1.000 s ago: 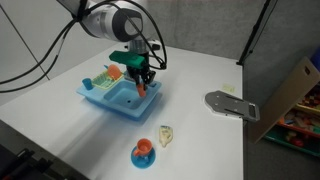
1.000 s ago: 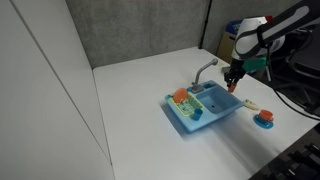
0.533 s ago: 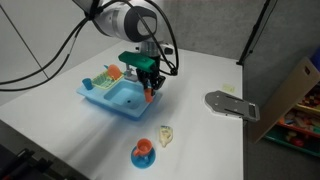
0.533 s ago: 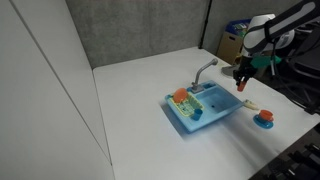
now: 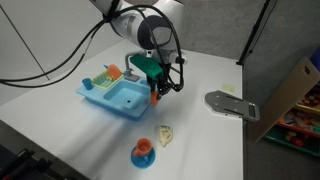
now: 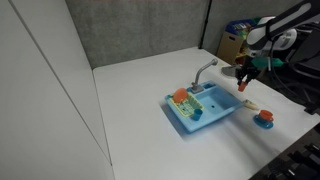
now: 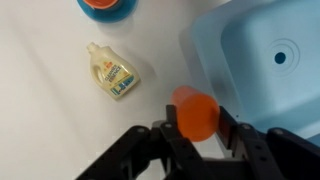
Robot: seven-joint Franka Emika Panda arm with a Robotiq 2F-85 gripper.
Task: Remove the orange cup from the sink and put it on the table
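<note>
The bare tabletop beside the detergent bottle is empty, so my gripper should next move away from the sink [image 5: 115,98] and down there and let go of the orange cup.
The small orange cup [image 7: 195,110] sits between my gripper's [image 7: 197,122] black fingers, which are shut on it. In the wrist view the cup hangs over the white table [image 7: 50,110], just past the rim of the light blue sink [image 7: 205,50]. In both exterior views the gripper [image 5: 155,92] [image 6: 243,82] holds the cup [image 5: 156,96] [image 6: 243,87] in the air beside the sink [image 5: 115,98] [image 6: 205,110], on the side toward the saucer. The basin shows nothing else in it.
A blue saucer with a larger orange cup [image 5: 144,153] [image 6: 264,118] and a toy detergent bottle [image 5: 166,135] [image 7: 113,72] lie on the table near the sink. A grey metal plate [image 5: 232,103] lies farther off. The rack piece [image 5: 110,74] and faucet [image 6: 205,70] stay on the sink.
My gripper has carried the orange cup sideways from over the basin to beyond the sink's edge, above the table. Nothing else moved.
</note>
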